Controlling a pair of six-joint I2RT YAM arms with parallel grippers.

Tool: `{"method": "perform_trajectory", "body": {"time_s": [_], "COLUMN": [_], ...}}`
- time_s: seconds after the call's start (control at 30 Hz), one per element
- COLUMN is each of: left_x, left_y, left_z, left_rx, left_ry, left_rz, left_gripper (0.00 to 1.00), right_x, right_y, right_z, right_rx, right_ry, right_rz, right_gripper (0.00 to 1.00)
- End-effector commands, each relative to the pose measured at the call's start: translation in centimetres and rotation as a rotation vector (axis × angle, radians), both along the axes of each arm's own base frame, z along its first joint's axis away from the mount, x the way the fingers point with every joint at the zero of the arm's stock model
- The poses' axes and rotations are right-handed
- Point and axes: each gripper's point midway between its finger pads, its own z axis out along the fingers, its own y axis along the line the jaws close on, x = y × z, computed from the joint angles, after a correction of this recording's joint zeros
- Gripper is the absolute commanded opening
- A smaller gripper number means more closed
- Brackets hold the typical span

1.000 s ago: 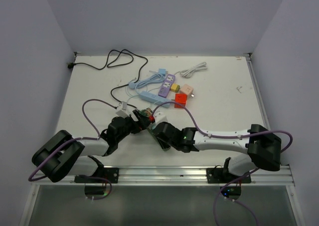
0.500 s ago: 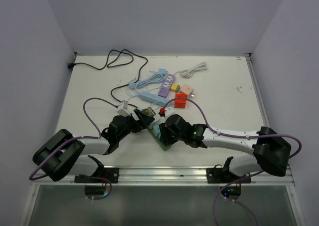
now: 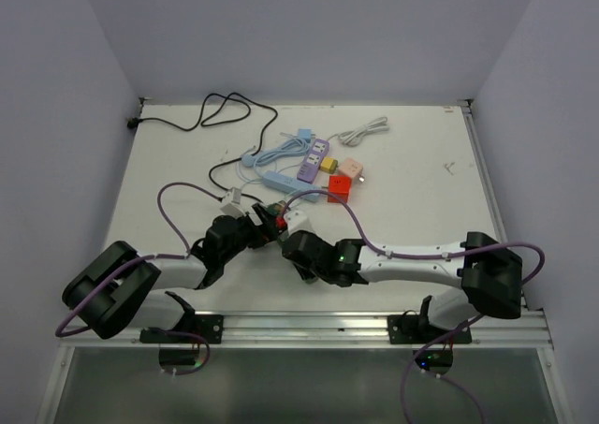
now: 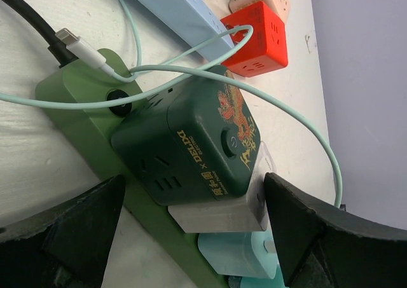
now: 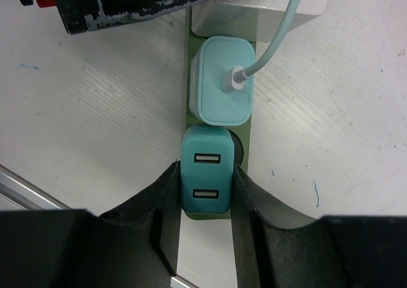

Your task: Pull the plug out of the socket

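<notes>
My right gripper carries the teal plug up off the green socket strip and outward next, then down to release beside the red cube socket, as the tabletop there is clear.
A green socket strip (image 4: 70,97) lies on the table with a dark green cube adapter (image 4: 184,142), a white adapter (image 4: 216,215) and a pale teal charger (image 5: 221,78) plugged into it. At the strip's end sits a teal two-port USB plug (image 5: 205,177), with my right gripper (image 5: 205,186) shut on its two sides. My left gripper (image 4: 194,196) spans the strip widely. One finger (image 4: 82,227) rests against the strip's edge and the other against the white adapter. From above, both grippers (image 3: 267,220) (image 3: 292,246) meet at the table's front centre.
Behind the strip lie a red cube socket (image 3: 339,187), a blue strip (image 3: 281,179), a purple strip (image 3: 314,160), a pink adapter (image 3: 351,168), a white cable (image 3: 365,129) and a black cord (image 3: 211,110). A metal rail (image 3: 309,326) runs along the near edge.
Half a second ago the right arm was further right, with the strip's end showing. It has since shifted back left over that end. The left arm has stayed put.
</notes>
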Motion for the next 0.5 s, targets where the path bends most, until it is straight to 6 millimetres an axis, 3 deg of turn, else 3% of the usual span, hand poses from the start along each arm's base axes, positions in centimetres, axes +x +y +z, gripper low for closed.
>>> {"method": "perform_trajectory", "body": {"time_s": [0.0, 0.1, 0.13, 0.2, 0.47], "left_x": [-6.1, -6.2, -6.2, -6.1, -6.2], "left_y": [7.0, 7.1, 7.1, 7.0, 7.0], "left_z": [-11.0, -11.0, -11.0, -10.9, -11.0], "left_rx": [0.426, 0.425, 0.425, 0.424, 0.425], "left_ry": [0.312, 0.312, 0.314, 0.309, 0.314], "left_rz": [0.0, 0.001, 0.0, 0.001, -0.001], "left_gripper": [0.91, 0.91, 0.91, 0.91, 0.91], "right_x": [1.1, 1.7, 1.7, 2.6, 2.3], "right_y": [3.9, 3.1, 2.3, 1.8, 2.2], "right_z": [6.3, 6.2, 5.1, 6.0, 5.5], "right_rx": [0.239, 0.342, 0.349, 0.427, 0.357], "right_ry": [-0.054, 0.026, 0.057, 0.065, 0.044], "right_rz": [0.002, -0.006, -0.013, -0.036, 0.004], "right_gripper": [0.24, 0.25, 0.25, 0.25, 0.26]}}
